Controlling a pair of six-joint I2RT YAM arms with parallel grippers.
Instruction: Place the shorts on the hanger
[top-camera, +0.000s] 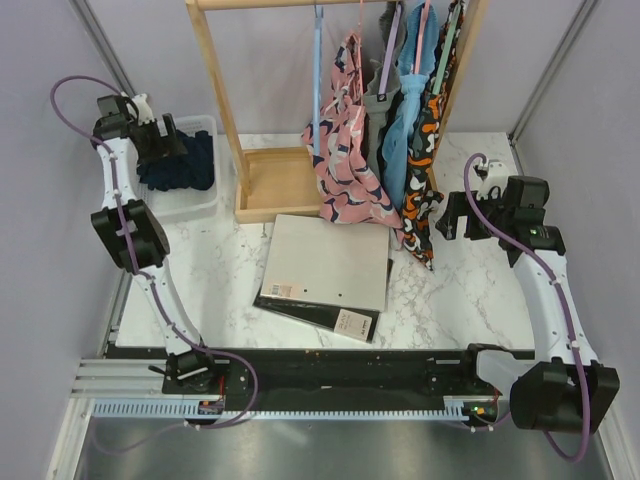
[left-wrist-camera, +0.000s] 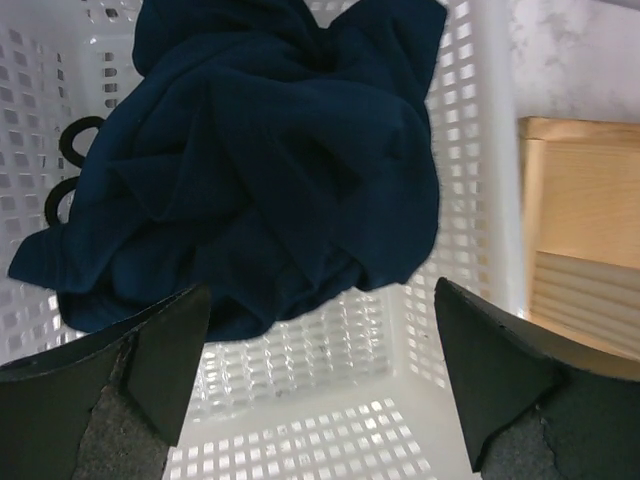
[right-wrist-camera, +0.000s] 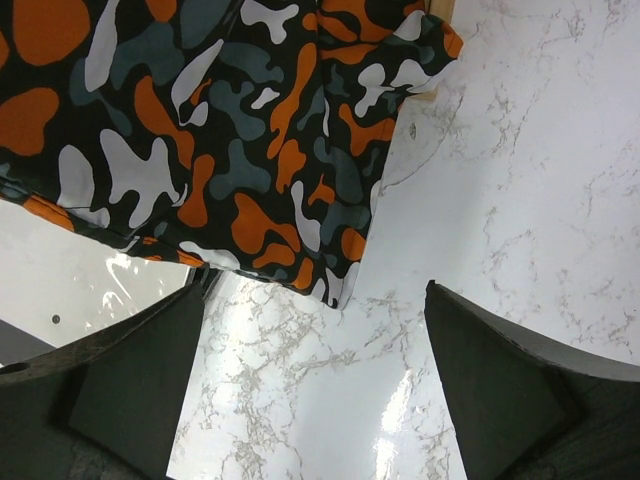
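Observation:
My left gripper moves down, fingers spread, into the basket (top-camera: 205, 205) next, to close on cloth bunched enough to pinch. The shorts' crumpled folds lie below it, hence this move.
The dark navy shorts (top-camera: 192, 162) lie crumpled in a white lattice basket (top-camera: 205, 205) at the back left. In the left wrist view the shorts (left-wrist-camera: 260, 160) leave the near part of the basket (left-wrist-camera: 470, 150) bare. My left gripper (left-wrist-camera: 320, 380) is open and empty just above the shorts' near edge; it also shows in the top view (top-camera: 163, 142). The light-blue hanger (top-camera: 317, 70) hangs from the wooden rail by its long slim neck. My right gripper (top-camera: 452, 215) is open and empty over the marble, below the rack's right side; the right wrist view (right-wrist-camera: 315, 390) shows bare marble between its fingers.
A wooden rack (top-camera: 215, 90) with a wooden base tray (top-camera: 275, 185) stands at the back. A pink patterned garment (top-camera: 345, 160), a blue garment (top-camera: 405, 110) and an orange-black garment (top-camera: 425, 170) (right-wrist-camera: 220, 130) hang from it. Stacked binders (top-camera: 325, 265) lie mid-table. Two black rings (left-wrist-camera: 75, 140) sit in the basket.

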